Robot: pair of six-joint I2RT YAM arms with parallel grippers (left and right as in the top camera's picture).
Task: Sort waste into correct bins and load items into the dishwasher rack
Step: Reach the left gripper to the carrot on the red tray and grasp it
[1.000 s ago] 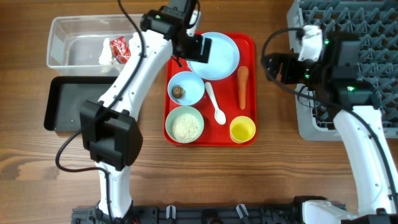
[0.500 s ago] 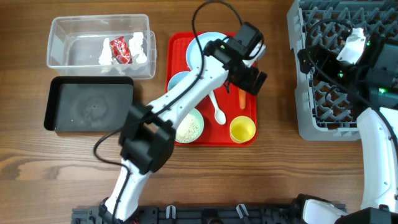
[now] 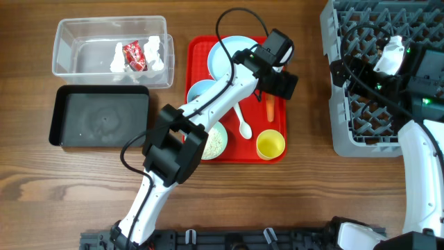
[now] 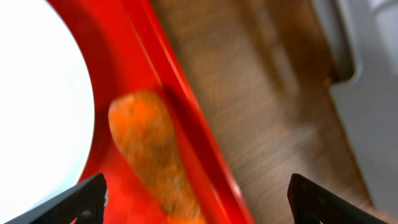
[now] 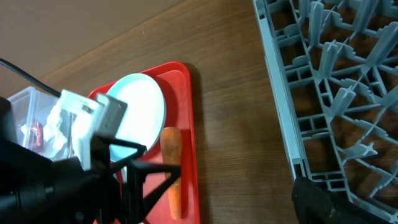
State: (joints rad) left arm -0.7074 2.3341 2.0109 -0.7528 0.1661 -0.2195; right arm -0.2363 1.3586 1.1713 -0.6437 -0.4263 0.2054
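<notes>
Next, my left gripper will turn and move down to close around the carrot's middle [image 3: 270, 101] [image 4: 174, 198], lining up with its length, because it lies slanted.
An orange carrot [image 3: 270, 108] lies on the right side of the flat red tray [image 3: 279, 50]. My left gripper [image 3: 278, 79] hovers just above the carrot's top end, jaws open wide and empty. In the left wrist view the carrot [image 4: 149, 155] sits between my spread fingertips [image 4: 87, 199], next to the light blue plate [image 4: 37, 106]. My right gripper [image 3: 341, 71] is open and empty at the left edge of the grey dishwasher rack [image 3: 388, 104]. The right wrist view shows the carrot [image 5: 171, 168], the plate [image 5: 140, 106] and the rack [image 5: 336, 74].
The tray also holds a light blue bowl [image 3: 200, 92], a bowl of rice [image 3: 214, 141], a white spoon [image 3: 243, 123] and a yellow cup [image 3: 270, 144]. A clear tub [image 3: 76, 52] holds napkins and a red wrapper [image 3: 132, 55]. A black bin [image 3: 100, 114] sits below it.
My left arm swung from the plate's left side across to the right, over the carrot. My right arm drew back to the right, over the rack's edge.
</notes>
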